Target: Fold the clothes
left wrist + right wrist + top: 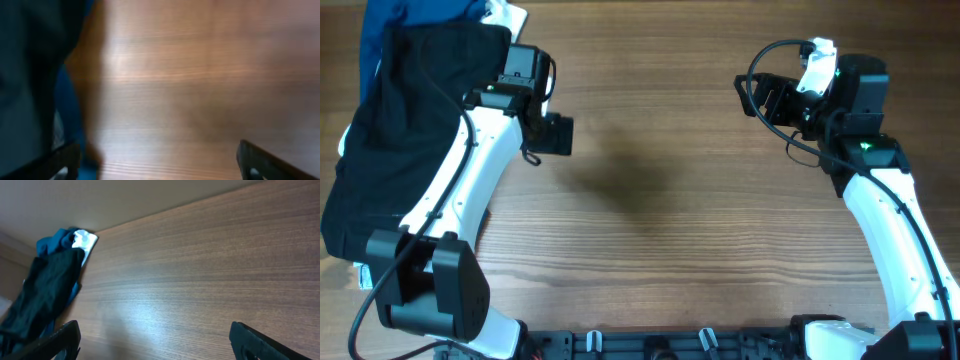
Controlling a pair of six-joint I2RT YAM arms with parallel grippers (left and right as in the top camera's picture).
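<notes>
The left gripper's fingers are over bare wood (pixel 160 340), so it goes to the left in the overhead view, turns and lowers to the black shorts' edge next.
The black shorts (pixel 390 140) lie in a heap at the table's left edge, partly under my left arm. They show as a dark mass at the left of the left wrist view (pixel 30 75) and far left in the right wrist view (pixel 47 295). My left gripper (pixel 558 135) is open and empty, above bare wood just right of the shorts (pixel 160 165). My right gripper (pixel 765 100) is open and empty at the far right of the table, fingers wide over bare wood (pixel 160 340).
A dark blue garment (pixel 395 20) lies at the back left under the shorts, with a white piece (pixel 508 15) beside it; both show in the right wrist view (pixel 55 237). The wooden table (pixel 660 200) spans the middle.
</notes>
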